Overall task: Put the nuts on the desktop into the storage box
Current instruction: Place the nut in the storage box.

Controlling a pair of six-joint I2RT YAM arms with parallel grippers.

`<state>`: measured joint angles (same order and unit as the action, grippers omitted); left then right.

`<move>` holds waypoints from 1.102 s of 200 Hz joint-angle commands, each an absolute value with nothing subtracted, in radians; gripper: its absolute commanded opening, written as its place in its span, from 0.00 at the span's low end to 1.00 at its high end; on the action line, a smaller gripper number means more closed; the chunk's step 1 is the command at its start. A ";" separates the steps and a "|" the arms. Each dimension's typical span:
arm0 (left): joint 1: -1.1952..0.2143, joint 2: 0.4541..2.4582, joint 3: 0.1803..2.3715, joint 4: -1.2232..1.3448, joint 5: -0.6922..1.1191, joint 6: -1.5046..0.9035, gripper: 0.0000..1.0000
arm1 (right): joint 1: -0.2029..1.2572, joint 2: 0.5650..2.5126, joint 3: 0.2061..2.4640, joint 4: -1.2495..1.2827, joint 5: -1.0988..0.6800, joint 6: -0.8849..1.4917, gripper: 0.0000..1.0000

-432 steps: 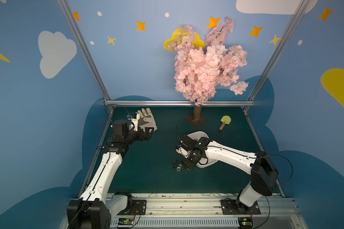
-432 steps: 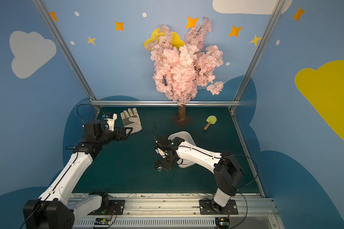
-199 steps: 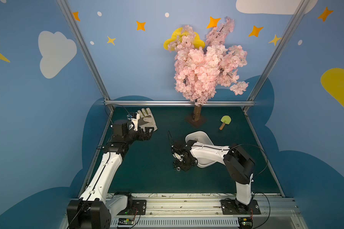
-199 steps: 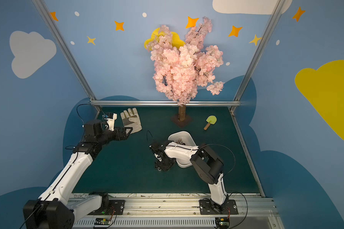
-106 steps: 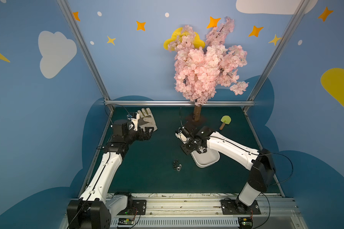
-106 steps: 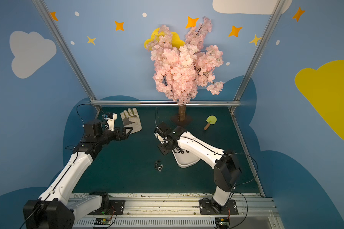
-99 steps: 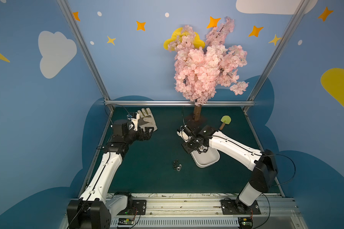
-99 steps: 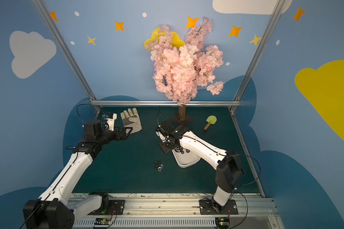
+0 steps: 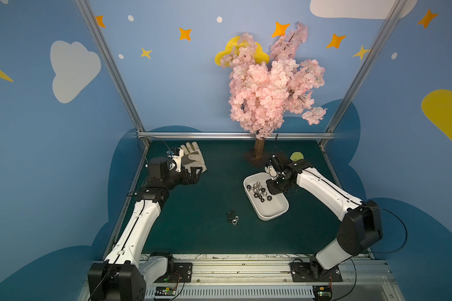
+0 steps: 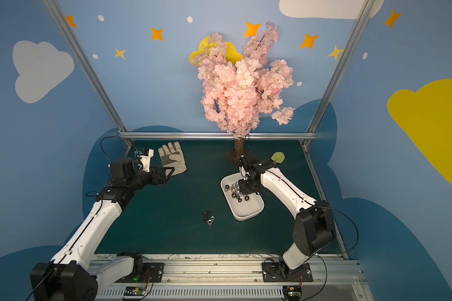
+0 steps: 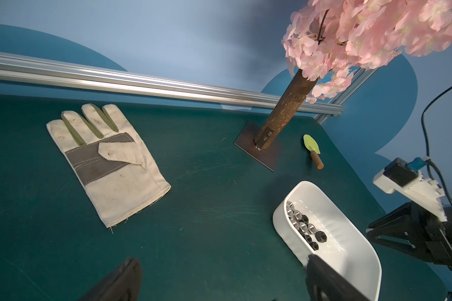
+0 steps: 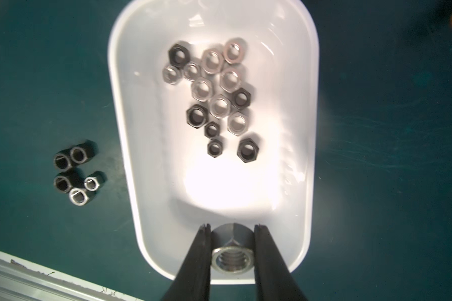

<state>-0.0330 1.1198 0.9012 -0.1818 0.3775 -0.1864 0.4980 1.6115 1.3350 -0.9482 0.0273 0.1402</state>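
My right gripper will move down next and release the silver nut on the bare bottom of the storage box beside the lone black nut, because that spot is below the gripper.
The white storage box (image 9: 271,210) (image 10: 247,210) lies on the dark green desktop (image 9: 206,192), right of centre, with several nuts (image 9: 259,192) (image 12: 217,101) in its far half. Several more nuts (image 9: 232,216) (image 10: 208,216) (image 12: 75,169) sit in a tight cluster on the desktop left of the box. My right gripper (image 9: 274,188) (image 12: 231,229) hangs over the box, shut on one silver nut (image 12: 231,256). My left gripper (image 9: 195,174) (image 11: 222,260) hovers open and empty at the far left, next to the glove.
A beige work glove (image 9: 193,156) (image 11: 107,161) lies at the back left. The pink blossom tree's trunk and base plate (image 9: 257,155) stand at the back centre, a small green trowel (image 11: 312,148) beside them. Aluminium rails (image 9: 232,135) frame the desktop.
My right gripper has left the nut cluster on the desktop, risen and swung back over the storage box with a nut held. The left arm has not moved.
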 commanded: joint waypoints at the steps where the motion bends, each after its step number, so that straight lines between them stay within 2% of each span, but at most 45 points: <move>1: -0.034 1.118 0.900 -0.168 0.391 -0.181 1.00 | 0.470 1.647 1.314 -0.969 0.019 0.152 0.04; 80: -0.046 1.126 0.896 -0.177 0.367 -0.169 1.00 | 0.436 1.834 1.356 -0.957 0.057 0.146 0.05; 158: -0.048 1.120 0.901 -0.187 0.359 -0.163 1.00 | 0.499 1.939 1.372 -0.962 0.083 0.143 0.09; 198: -0.048 1.119 0.904 -0.193 0.354 -0.158 1.00 | 0.508 1.996 1.429 -0.969 0.104 0.146 0.17; 220: -0.048 1.121 0.904 -0.189 0.355 -0.159 1.00 | 0.511 1.994 1.456 -0.972 0.113 0.150 0.26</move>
<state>-0.0463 1.1240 0.9009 -0.1806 0.3607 -0.1783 0.5076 1.9934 1.4055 -0.9482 0.0887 0.1459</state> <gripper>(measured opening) 0.999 0.247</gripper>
